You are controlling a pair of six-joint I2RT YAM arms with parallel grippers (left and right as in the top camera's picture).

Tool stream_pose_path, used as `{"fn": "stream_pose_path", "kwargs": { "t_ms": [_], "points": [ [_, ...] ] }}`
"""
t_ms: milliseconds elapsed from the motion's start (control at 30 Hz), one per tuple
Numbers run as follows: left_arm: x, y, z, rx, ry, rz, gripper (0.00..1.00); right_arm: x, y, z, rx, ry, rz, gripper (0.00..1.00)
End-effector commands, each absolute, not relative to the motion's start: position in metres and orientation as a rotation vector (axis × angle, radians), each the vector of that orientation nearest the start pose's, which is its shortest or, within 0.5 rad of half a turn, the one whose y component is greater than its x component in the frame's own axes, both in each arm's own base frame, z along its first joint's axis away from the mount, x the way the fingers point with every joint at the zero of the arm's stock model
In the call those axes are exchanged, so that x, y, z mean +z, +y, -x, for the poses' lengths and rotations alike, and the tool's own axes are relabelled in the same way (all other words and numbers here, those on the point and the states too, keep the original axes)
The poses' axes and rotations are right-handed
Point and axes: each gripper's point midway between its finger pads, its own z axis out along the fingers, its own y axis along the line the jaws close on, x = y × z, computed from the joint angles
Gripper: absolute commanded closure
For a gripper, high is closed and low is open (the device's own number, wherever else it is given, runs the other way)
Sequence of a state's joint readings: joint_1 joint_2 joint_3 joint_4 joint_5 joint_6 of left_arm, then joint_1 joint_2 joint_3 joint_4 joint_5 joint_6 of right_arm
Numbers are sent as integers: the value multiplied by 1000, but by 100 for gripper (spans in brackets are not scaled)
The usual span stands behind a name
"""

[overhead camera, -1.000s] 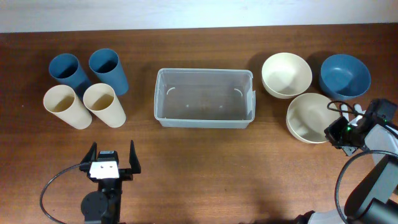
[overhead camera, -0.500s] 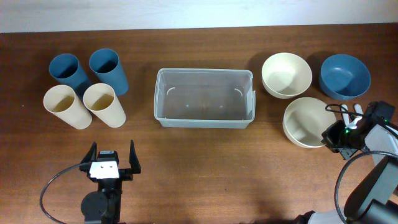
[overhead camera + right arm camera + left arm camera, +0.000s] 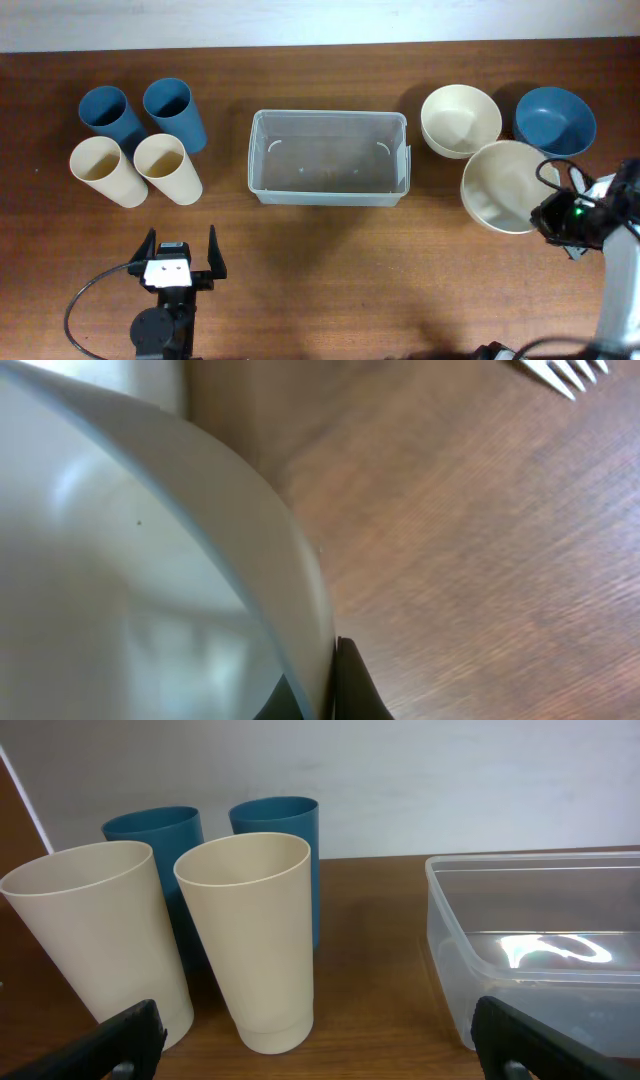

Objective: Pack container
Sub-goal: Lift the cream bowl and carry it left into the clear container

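Note:
I should move my right gripper to the left in the overhead view, then down to the still empty end of the container by the bowls, and let go of the cream bowl's rim.
The clear rectangular container [image 3: 328, 157] stands empty at mid-table; its near corner shows in the left wrist view [image 3: 540, 960]. My right gripper [image 3: 556, 214] is shut on the rim of a cream bowl [image 3: 505, 185] and holds it lifted and tilted, right of the container. In the right wrist view the bowl's wall [image 3: 150, 560] fills the left side, pinched at the rim by my fingers [image 3: 325, 680]. My left gripper [image 3: 181, 258] is open and empty near the front edge, facing the cups and the container.
A second cream bowl [image 3: 458, 120] and a blue bowl [image 3: 555, 121] sit at the back right. Two blue cups [image 3: 175, 108] and two cream cups [image 3: 165, 165] stand at the left. A white fork [image 3: 570, 372] lies on the table by the right arm.
My right gripper has raised the cream bowl off the table and tilted it; the bowl looks larger and overlaps the other cream bowl. The left arm has not moved.

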State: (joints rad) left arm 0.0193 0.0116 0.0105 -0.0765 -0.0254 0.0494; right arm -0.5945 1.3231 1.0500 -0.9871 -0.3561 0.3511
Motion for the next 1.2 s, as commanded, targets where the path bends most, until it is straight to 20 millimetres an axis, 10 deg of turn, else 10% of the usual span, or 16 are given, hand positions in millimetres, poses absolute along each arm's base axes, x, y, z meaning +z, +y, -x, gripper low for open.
{"fn": "stream_pose_path", "kwargs": {
  "t_ms": [0, 500, 967, 1167],
  "points": [
    [156, 9, -246, 78, 1650, -13, 0, 179, -90, -274, 548, 2389, -1059, 97],
    [156, 9, -246, 78, 1650, -13, 0, 222, -33, -273, 722, 2342, -801, 96],
    [156, 9, -246, 78, 1650, -13, 0, 266, 40, -313, 579, 2402, -487, 96],
    [156, 9, -246, 78, 1650, -13, 0, 255, 61, -341, 466, 2474, -421, 96]
  ]
}}
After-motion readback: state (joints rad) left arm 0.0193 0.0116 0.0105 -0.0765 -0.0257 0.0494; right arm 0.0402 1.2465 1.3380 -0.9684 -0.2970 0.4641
